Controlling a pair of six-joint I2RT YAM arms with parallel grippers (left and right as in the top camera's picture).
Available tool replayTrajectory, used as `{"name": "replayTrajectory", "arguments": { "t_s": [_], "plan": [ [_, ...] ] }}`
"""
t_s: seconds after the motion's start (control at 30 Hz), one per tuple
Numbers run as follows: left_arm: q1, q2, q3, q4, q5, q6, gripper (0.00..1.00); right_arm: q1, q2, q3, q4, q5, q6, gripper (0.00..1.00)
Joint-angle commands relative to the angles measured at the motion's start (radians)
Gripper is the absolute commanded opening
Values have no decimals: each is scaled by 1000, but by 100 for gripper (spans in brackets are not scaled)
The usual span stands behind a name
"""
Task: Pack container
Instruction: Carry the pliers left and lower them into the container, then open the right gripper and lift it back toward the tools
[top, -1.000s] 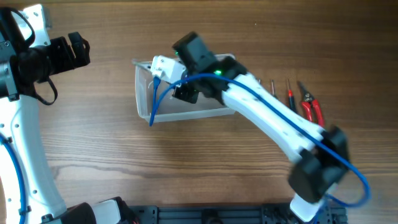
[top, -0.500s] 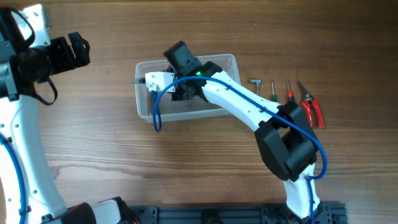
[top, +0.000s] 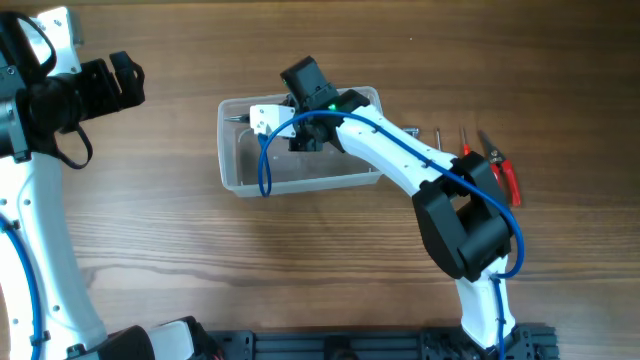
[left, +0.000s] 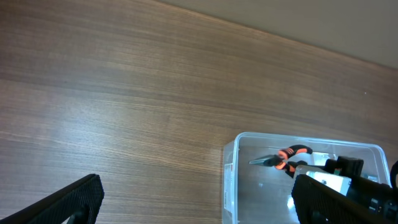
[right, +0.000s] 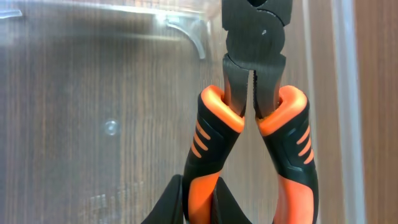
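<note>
Next, the right gripper moves back and down to release the pliers (right: 255, 118).
The clear plastic container (top: 229, 168) stands mid-table; it also shows in the left wrist view (left: 231, 180) and the right wrist view (right: 346, 93). My right gripper (top: 303, 132) is inside it, near the back wall. In the right wrist view its fingers (right: 200, 194) are shut on one handle of orange-and-black pliers (right: 255, 118), whose jaws point toward the container's end wall. The pliers also show in the left wrist view (left: 283, 158). My left gripper (top: 118, 80) is open and empty, far left of the container; its fingers (left: 199, 211) frame bare wood.
To the right of the container lie red-handled cutters (top: 503, 172), a red-handled screwdriver (top: 465, 146), a thin dark screwdriver (top: 437, 137) and a small hex key (top: 410, 130). The right arm spans from the front edge over the table to the container.
My right wrist has shifted to the right and toward the container's back wall, with the pliers still in its grip. The left arm has not moved.
</note>
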Motion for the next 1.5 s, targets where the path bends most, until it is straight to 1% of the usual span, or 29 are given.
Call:
{"name": "replayTrajectory", "arguments": {
  "t_s": [0.0,0.4,0.73,0.77,0.83,0.87,0.9,1.03,1.17,1.23,1.3,1.37,1.47],
  "plan": [
    [6,6,5,-1,-2,-2,100,4,13,-2,-7,-32,-44,4],
    [6,6,5,-1,-2,-2,100,3,16,-27,-9,-32,-46,4],
    [6,6,5,-1,-2,-2,100,3,60,-50,-3,-28,-45,4],
    [6,6,5,-1,-2,-2,100,3,61,-50,-3,-28,-44,8],
    [6,6,5,-1,-2,-2,100,3,60,-50,0,-28,-41,33],
    [6,6,5,-1,-2,-2,100,3,60,-50,-1,-28,-40,36],
    [6,6,5,-1,-2,-2,100,3,60,-50,-1,-27,-36,36],
    [6,6,5,-1,-2,-2,100,3,46,-50,0,-19,38,46],
    [6,6,5,-1,-2,-2,100,4,-31,-24,-16,63,179,46],
    [6,6,5,-1,-2,-2,100,4,-97,6,-33,156,271,47],
    [6,6,5,-1,-2,-2,100,2,-192,27,-42,261,346,53],
    [6,6,5,-1,-2,-2,100,-9,-289,28,-41,340,379,57],
    [6,6,5,-1,-2,-2,100,-51,-432,28,-62,382,439,63]
  ]
}}
